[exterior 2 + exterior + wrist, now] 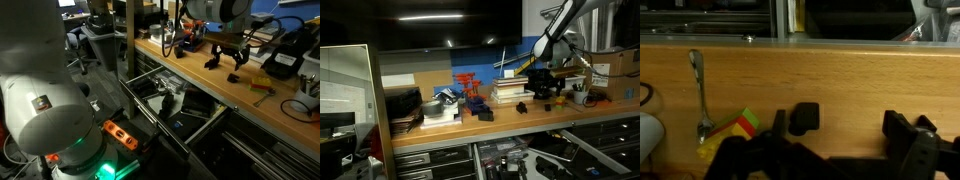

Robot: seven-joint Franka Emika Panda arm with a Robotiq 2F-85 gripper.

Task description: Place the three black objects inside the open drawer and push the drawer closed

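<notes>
The small black object (805, 118) is off-centre, nearer the finger beside the yellow-green block, so my gripper needs to move toward the block and go down around the object.
My gripper (838, 120) is open and empty, hovering just above the wooden bench top (840, 70). A small black object (804, 118) lies on the bench between my fingers, close to one of them. In both exterior views the gripper (226, 63) (548, 88) hangs over the bench with its fingers down. Small black objects (521, 107) (548, 104) sit on the bench near it. The open drawer (150, 108) is pulled out below the bench edge and holds some items; it also shows in an exterior view (510, 160).
A metal utensil (698, 90) and a yellow-green block (738, 127) lie on the bench beside my gripper. Stacked books (508, 92), a red object (470, 92) and boxes stand along the bench. My own white body (50, 110) stands close to the drawer.
</notes>
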